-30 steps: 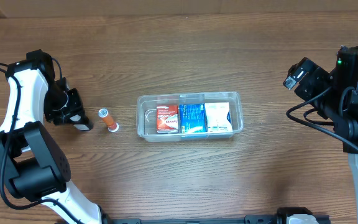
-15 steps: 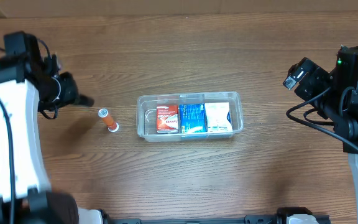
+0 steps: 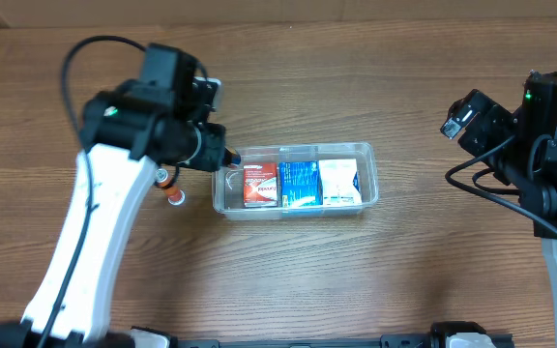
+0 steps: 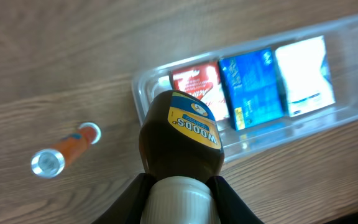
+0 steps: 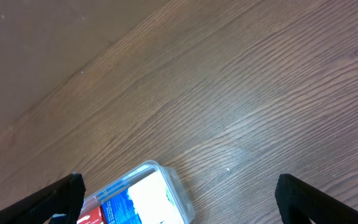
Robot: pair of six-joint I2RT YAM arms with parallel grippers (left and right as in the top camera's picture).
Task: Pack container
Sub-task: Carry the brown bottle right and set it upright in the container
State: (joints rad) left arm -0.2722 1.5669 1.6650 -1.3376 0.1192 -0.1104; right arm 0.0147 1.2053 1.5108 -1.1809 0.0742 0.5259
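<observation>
My left gripper lowers the bottle point(image 4: 180, 137) into the empty gap point(image 4: 156, 88) below, between the red box and the container's end, next and lets it go there beside the red box.
The clear plastic container point(image 3: 370, 166) lies at the table's middle and holds a red box point(image 3: 259, 184), a blue box point(image 3: 300, 183) and a white box point(image 3: 339, 181). It also shows in the left wrist view point(image 4: 143, 94) and the right wrist view point(image 5: 178, 186). My left gripper point(image 3: 222, 158) is shut on a dark brown bottle point(image 4: 180, 137) with a yellow and blue label and a white cap point(image 4: 180, 202), held above the container's left end. My right gripper point(image 3: 464, 114) is open and empty, high at the right, away from the container.
A small orange tube with a silver cap point(image 3: 171, 187) lies on the wood just left of the container, partly under my left arm; it shows in the left wrist view point(image 4: 64, 151). My right arm's base stands at the front edge.
My left arm has swung from the table's far left to the right, carrying the bottle to above the container's left end. The right arm has not moved.
</observation>
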